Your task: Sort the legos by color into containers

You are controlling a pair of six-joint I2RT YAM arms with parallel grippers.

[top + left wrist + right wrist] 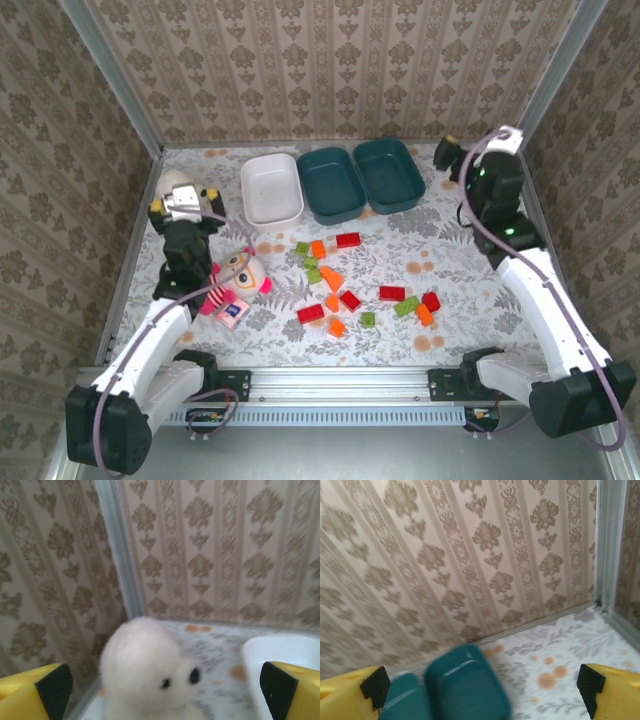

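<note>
My right gripper next draws its forward-facing fingers back, tilting and lowering them around the red brick nearest its arm (431, 302), which lies back and below.
The legos lie scattered mid-table: red ones (348, 240) (392, 293), orange ones (331, 278) and light green ones (405, 307). At the back stand the containers in a row: a white tray (271, 188) and two dark teal trays (331, 184) (389, 174), all without bricks. My left gripper (178, 203) is open at the far left, facing a white teddy bear (145, 672), with the white tray's corner (280, 652) to its right. My right gripper (452, 155) is open at the far right, beside the teal trays (465, 690) (402, 700). Nothing sits between either pair of fingers.
A striped pink doll (237, 280) lies under my left arm, left of the bricks. Patterned walls and metal corner posts (117, 550) (605, 540) close in the table on three sides. A metal rail (340, 382) runs along the near edge.
</note>
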